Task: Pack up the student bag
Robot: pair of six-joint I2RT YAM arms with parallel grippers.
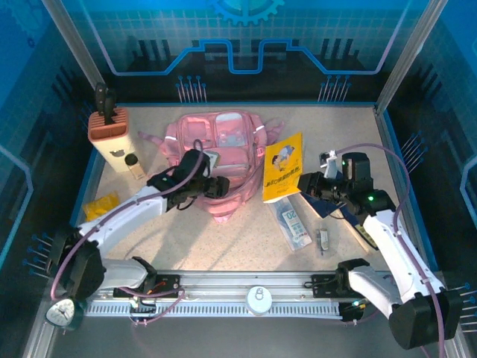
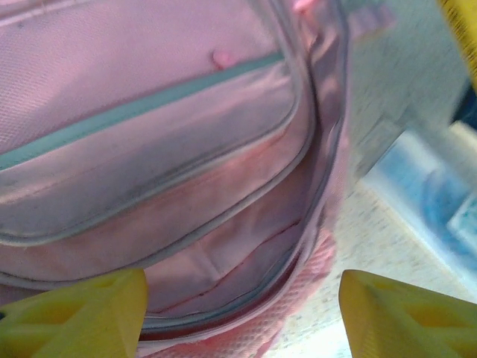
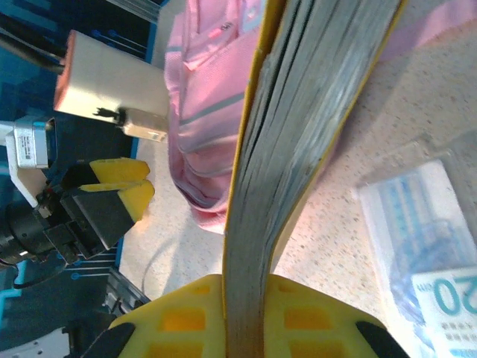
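The front panel covers the inside of the bag, so I need to turn my left gripper and lower it outward onto the bag's piped zipper rim next.
The student bag (image 1: pixel 223 145) is a pink backpack lying at the back middle of the table. My left gripper (image 1: pixel 220 187) hovers at its near end, and its yellow fingers (image 2: pixel 74 313) stand wide apart. Between them in the left wrist view lies the bag's (image 2: pixel 149 149) unzipped rim, showing the pink lining inside, and nothing is gripped. My right gripper (image 1: pixel 311 185) is shut on the near edge of a yellow book (image 1: pixel 283 168) that leans just right of the bag. In the right wrist view the book (image 3: pixel 298 134) rises edge-on from my right gripper (image 3: pixel 246 317), past the bag (image 3: pixel 205 112).
A clear packet marked "20" (image 1: pixel 294 224) lies in front of the book. A tan holder with a dark tool (image 1: pixel 110 127) and a small bottle (image 1: pixel 134 165) stand back left. A yellow item (image 1: pixel 100 205) lies at the left edge, and a small clip-like piece (image 1: pixel 323 239) lies near the right arm.
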